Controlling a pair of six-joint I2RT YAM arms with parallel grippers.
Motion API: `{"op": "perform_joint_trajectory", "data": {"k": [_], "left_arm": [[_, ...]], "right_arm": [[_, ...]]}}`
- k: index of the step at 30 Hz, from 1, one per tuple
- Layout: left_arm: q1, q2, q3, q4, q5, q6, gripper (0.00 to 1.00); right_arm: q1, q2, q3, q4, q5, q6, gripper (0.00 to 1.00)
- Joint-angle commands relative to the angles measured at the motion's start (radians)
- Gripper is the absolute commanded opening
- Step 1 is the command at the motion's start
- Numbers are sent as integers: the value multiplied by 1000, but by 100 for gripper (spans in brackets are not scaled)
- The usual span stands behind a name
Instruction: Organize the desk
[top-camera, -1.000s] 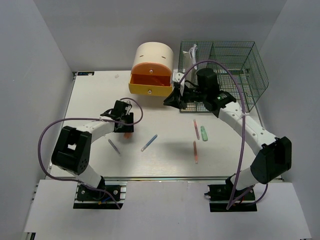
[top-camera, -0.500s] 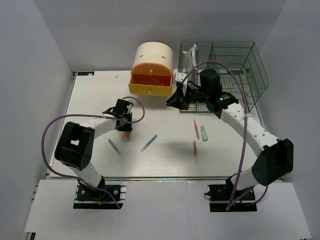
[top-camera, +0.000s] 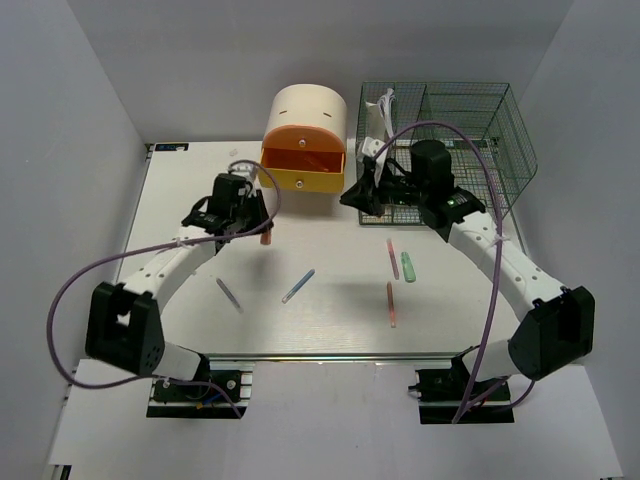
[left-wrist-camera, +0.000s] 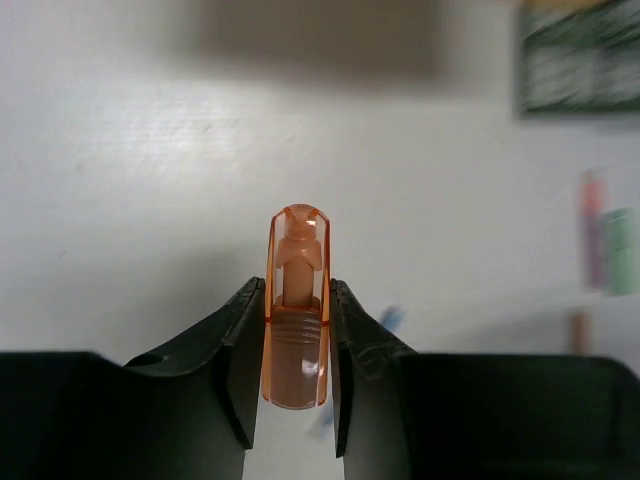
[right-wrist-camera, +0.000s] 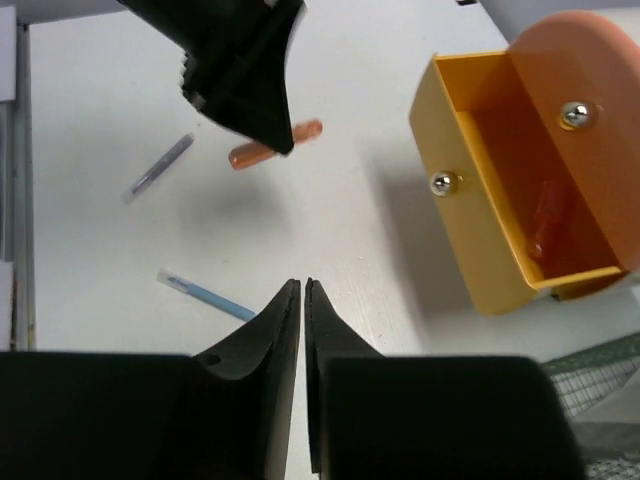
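Next, my left gripper goes outward and tilts to release the marker over the yellow drawer (top-camera: 300, 172).
The white desk (top-camera: 330, 235) holds scattered pens. My left gripper (top-camera: 258, 218) is shut on a translucent orange marker (top-camera: 265, 237) and holds it above the desk, just front-left of the open yellow drawer (top-camera: 300, 172). In the left wrist view the marker (left-wrist-camera: 297, 300) stands upright between the jaws of the gripper (left-wrist-camera: 296, 292). My right gripper (top-camera: 350, 196) hovers right of the drawer, shut and empty; in its wrist view the jaws of the gripper (right-wrist-camera: 302, 285) touch. That view also shows the held marker (right-wrist-camera: 275, 145) and the drawer (right-wrist-camera: 500, 210).
The cream and orange drawer box (top-camera: 308, 115) and green wire mesh organizer (top-camera: 450, 125) stand at the back. A light blue pen (top-camera: 298, 285), dark blue pen (top-camera: 228, 293), two red pens (top-camera: 392, 258) (top-camera: 391, 303) and a green marker (top-camera: 408, 266) lie on the desk. An orange item (right-wrist-camera: 545, 215) lies in the drawer.
My left gripper has lifted the orange marker off the desk and carried it back toward the drawer. My right gripper has drifted slightly right, still shut.
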Motion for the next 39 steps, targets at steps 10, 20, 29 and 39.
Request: {"op": "perform_joint_trajectory", "data": {"k": [10,20,29,39], "left_arm": [[7,-26,78,628,94,-537,10],[7,205,162,949,-104,-689,11],[-13,287,162,1032,-227,-723,26],[-13,327,188,999,-216,-715,52]], "right_arm": [[-37,-146,-119,231,115,118,0],[-48,-230,-201,248,144,111,0],[-52,-276,-257,265,153,82,17],[-61,-287,-259,223,159,53,29]]}}
